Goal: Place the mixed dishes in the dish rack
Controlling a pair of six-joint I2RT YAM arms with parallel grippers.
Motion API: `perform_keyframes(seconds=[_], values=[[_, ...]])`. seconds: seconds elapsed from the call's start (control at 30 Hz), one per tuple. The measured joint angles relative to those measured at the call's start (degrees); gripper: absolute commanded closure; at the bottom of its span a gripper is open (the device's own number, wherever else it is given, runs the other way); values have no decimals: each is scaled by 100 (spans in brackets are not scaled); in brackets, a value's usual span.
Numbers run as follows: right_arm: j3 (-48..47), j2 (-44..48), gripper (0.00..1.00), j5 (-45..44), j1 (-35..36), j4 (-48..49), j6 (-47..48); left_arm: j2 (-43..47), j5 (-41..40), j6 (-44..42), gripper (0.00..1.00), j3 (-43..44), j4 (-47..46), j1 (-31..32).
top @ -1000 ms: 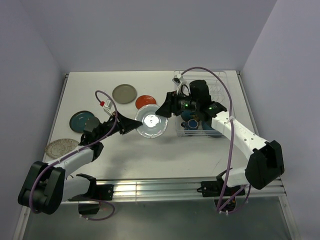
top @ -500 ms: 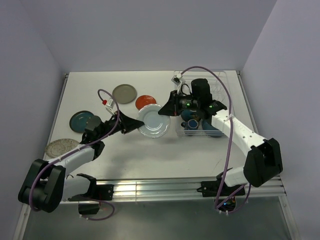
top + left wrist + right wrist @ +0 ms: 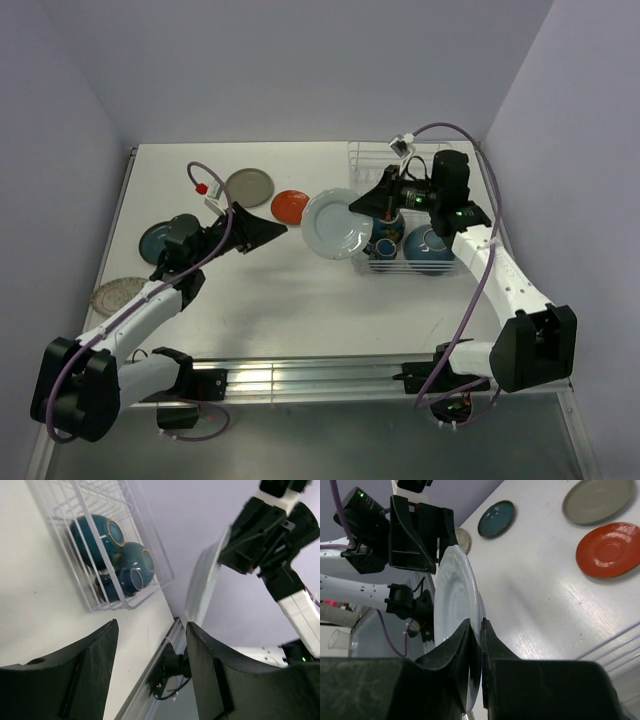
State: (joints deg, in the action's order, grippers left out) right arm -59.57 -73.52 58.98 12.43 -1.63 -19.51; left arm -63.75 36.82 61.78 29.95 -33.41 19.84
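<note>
Next, my right gripper turns and lowers to release the plate in the rack's bowl-free far end [image 3: 425, 162], which lies below it, rightward in the top view.
My right gripper [image 3: 363, 206] [image 3: 476, 630] is shut on the rim of the pale blue-white plate [image 3: 337, 223] [image 3: 451, 595]. It holds the plate on edge in the air, just left of the white wire dish rack [image 3: 375, 152] [image 3: 145, 550]. Teal-blue bowls [image 3: 430, 245] [image 3: 92, 532] lie in the rack. My left gripper [image 3: 276, 231] [image 3: 151, 625] hangs open and empty to the plate's left, apart from it. On the table lie an orange-red plate [image 3: 290, 205] [image 3: 610, 550] and a grey-olive plate [image 3: 248, 186] [image 3: 595, 500].
A teal plate [image 3: 160, 240] [image 3: 496, 518] is partly covered by my left arm, and a speckled plate [image 3: 120, 295] lies at the table's left edge. A smaller blue cup [image 3: 122, 580] sits in the rack in front of the bowls.
The left gripper let go of the pale plate and rose slightly, opening. The right gripper closed on the plate's rim and carried it right, up to the rack.
</note>
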Motion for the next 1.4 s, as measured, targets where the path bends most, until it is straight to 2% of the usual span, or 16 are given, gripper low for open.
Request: perform_keyframes(seconds=[0.27, 0.4, 0.57, 0.73, 1.1, 1.4], values=[[11, 326, 100, -111, -750, -85, 96, 608, -859, -1069, 38, 691, 2149, -203], [-57, 317, 100, -780, -1405, -422, 343, 1189, -1609, -1904, 34, 1113, 3320, -223], [-92, 188, 100, -1930, -2081, -566, 505, 1971, -2623, -2796, 33, 1217, 4238, -225], [-94, 114, 100, -3082, -2267, -407, 551, 2164, -3042, -3180, 33, 1217, 4610, -223], [-334, -557, 100, -5152, -2297, 304, 1032, 2048, -3115, -3388, 33, 1215, 4830, -223], [-485, -935, 100, -6030, -2297, 627, 1558, 2048, -3115, -3412, 33, 1215, 4830, -238]])
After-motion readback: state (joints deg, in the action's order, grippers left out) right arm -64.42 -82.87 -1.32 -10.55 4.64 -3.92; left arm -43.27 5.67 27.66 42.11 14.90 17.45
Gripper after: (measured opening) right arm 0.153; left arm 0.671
